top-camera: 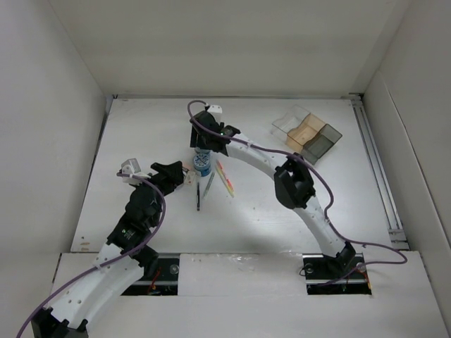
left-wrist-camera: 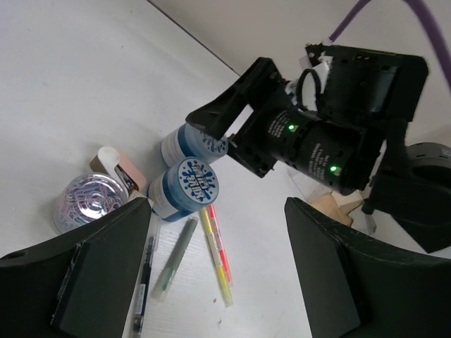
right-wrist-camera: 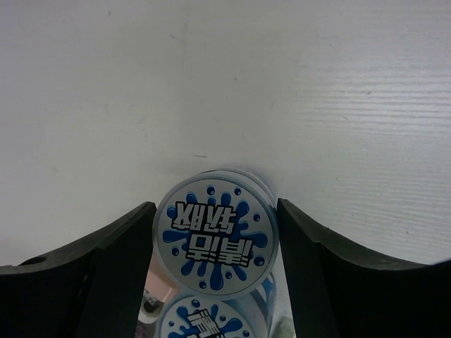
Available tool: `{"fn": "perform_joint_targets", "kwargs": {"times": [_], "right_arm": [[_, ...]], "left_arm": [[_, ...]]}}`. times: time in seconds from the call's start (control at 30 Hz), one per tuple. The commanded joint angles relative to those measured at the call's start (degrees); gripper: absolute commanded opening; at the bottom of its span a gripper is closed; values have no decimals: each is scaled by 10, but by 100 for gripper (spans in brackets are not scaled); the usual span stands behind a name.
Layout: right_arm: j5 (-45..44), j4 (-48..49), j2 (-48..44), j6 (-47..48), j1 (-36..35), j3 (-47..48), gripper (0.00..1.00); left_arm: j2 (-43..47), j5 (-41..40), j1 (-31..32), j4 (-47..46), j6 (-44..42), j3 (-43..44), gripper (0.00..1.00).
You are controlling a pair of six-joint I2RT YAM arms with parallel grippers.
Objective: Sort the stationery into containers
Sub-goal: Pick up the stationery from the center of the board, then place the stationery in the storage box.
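Note:
My right gripper moves up and to the right in the top view over the tray's clear section point(top-camera: 289, 122) next and releases the far roll, because the section is empty.
Two blue-and-white rolls are side by side. My right gripper point(right-wrist-camera: 215, 246) has a finger against each side of the far roll point(right-wrist-camera: 215, 232), which is lifted just off the table point(left-wrist-camera: 184, 143). The near roll point(left-wrist-camera: 187, 184) is free. My left gripper point(left-wrist-camera: 218, 282) is open and empty above the pens. A grey pen point(left-wrist-camera: 176, 257), a dark pen point(left-wrist-camera: 143, 282) and two orange-yellow pens point(left-wrist-camera: 215, 250) lie just in front of the rolls. The clear organizer tray point(top-camera: 325, 144) sits at the far right, with tan and smoky compartments.
A silvery round tin point(left-wrist-camera: 88, 201) and a pink eraser point(left-wrist-camera: 120, 167) lie left of the rolls, close to my left fingers point(left-wrist-camera: 77, 274). The right arm point(top-camera: 296, 183) arches across the table's middle. White walls enclose the table on three sides.

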State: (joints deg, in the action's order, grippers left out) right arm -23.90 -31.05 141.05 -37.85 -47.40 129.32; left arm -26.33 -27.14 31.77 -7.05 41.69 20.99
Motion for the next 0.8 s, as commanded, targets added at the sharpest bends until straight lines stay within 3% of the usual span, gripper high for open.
{"fn": "perform_joint_targets", "kwargs": {"times": [0.0,0.13,0.33,0.5,0.77], "right_arm": [[31,79,-101,-35,31,2,53],[15,79,-168,-30,84,-30,53],[-11,74,-258,-25,234,-137,53],[7,74,-260,-30,351,-158,52],[56,52,-193,-20,419,-98,52]], "left_arm": [[7,8,-1,-27,2,-5,74],[-12,37,-1,-47,2,-10,76],[-33,76,-1,-59,-8,-5,85],[-56,100,-1,-76,-14,-5,86],[-56,105,-1,-87,-14,-10,86]]}}
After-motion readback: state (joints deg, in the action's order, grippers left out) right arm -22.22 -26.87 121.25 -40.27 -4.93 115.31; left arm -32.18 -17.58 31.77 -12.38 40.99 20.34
